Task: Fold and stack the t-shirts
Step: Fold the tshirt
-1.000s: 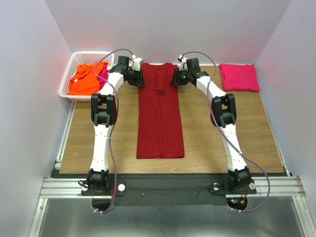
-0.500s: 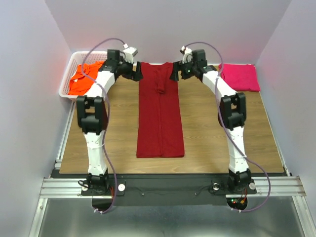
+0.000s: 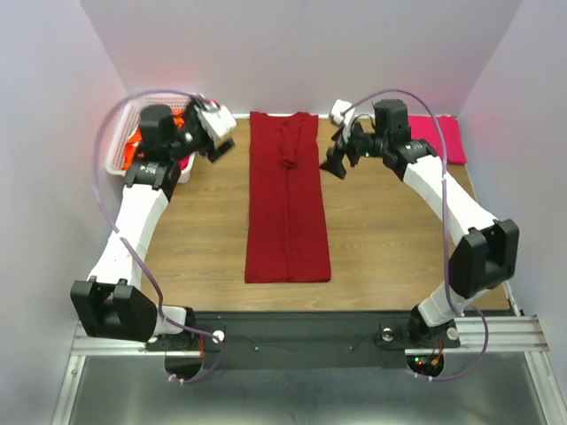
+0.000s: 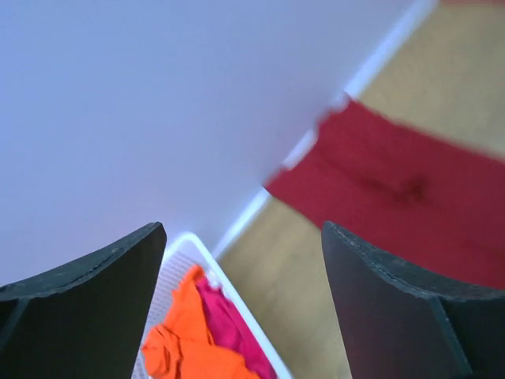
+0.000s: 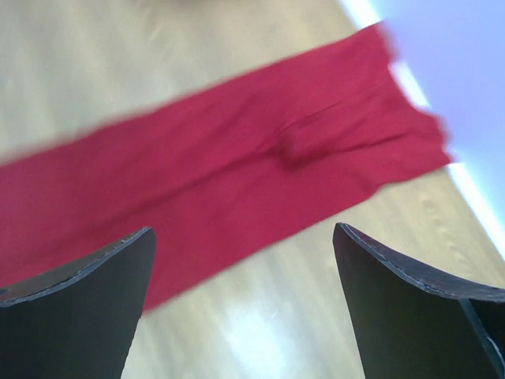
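I will next move my left gripper back and down onto the folded t-shirt's near basket-side corner [image 3: 250, 278], because that is below and back from it. The t-shirt is still stretched out long.
A dark red t-shirt [image 3: 287, 199] lies folded into a long narrow strip down the middle of the table, also in the left wrist view [image 4: 410, 197] and the right wrist view [image 5: 237, 174]. My left gripper [image 3: 213, 149] hangs open to its left, near the basket, holding nothing. My right gripper [image 3: 335, 164] is open just right of the strip's upper part, empty. A folded magenta-pink t-shirt [image 3: 440, 133] lies at the back right, partly behind the right arm. An orange t-shirt [image 4: 185, 339] and a pink one [image 4: 229, 324] sit in the basket.
The white lattice basket [image 3: 120, 155] stands at the back left corner, largely covered by my left arm. Walls close the back and both sides. The wooden table [image 3: 381, 239] ends at a metal rail in front.
Both grippers opened and let go of the red shirt's top corners, then swung outward, the left toward the basket and the right toward the pink shirt. The red strip stayed put.
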Available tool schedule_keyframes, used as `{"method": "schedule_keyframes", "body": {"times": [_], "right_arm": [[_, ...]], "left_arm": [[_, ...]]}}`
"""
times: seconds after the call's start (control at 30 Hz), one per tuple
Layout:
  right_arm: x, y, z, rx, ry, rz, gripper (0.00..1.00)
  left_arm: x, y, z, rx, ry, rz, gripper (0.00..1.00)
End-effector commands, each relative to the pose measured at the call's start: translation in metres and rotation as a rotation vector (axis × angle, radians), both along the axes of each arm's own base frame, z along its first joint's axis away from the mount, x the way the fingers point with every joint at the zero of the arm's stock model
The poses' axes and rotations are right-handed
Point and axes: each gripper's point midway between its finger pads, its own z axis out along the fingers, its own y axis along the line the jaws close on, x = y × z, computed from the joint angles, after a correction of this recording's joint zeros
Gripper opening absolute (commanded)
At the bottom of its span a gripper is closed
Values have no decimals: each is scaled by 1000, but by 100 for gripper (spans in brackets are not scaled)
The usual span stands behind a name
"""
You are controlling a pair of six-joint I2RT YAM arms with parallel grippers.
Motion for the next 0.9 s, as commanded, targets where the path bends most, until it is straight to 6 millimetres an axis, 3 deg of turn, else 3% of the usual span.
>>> {"method": "schedule_keyframes", "body": {"times": [0.0,0.03,0.13,0.17,0.23,0.27,0.37,0.5,0.73,0.87], "right_arm": [[-66,12,-40,-218,-108,244,100],[-85,10,-64,-256,-48,274,100],[-127,17,-83,-313,-49,361,95],[-145,16,-107,-342,-11,396,92],[-174,23,-127,-368,13,471,81],[-190,19,-145,-393,35,502,77],[-222,21,-167,-423,44,596,68],[-257,23,-203,-464,73,662,61],[-269,31,-223,-477,65,681,57],[-276,23,-242,-510,79,683,56]], "left_arm": [[-68,-14,-130,322,218,-279,89],[-95,-12,-153,371,248,-325,89],[-146,-18,-184,438,289,-441,86],[-166,-22,-209,437,342,-492,84],[-189,-27,-223,444,356,-537,83],[-206,-31,-245,464,395,-582,82],[-233,-35,-275,510,426,-646,76],[-253,-43,-294,518,463,-684,75],[-267,-47,-322,546,560,-705,75],[-267,-51,-332,553,569,-703,75]]}}
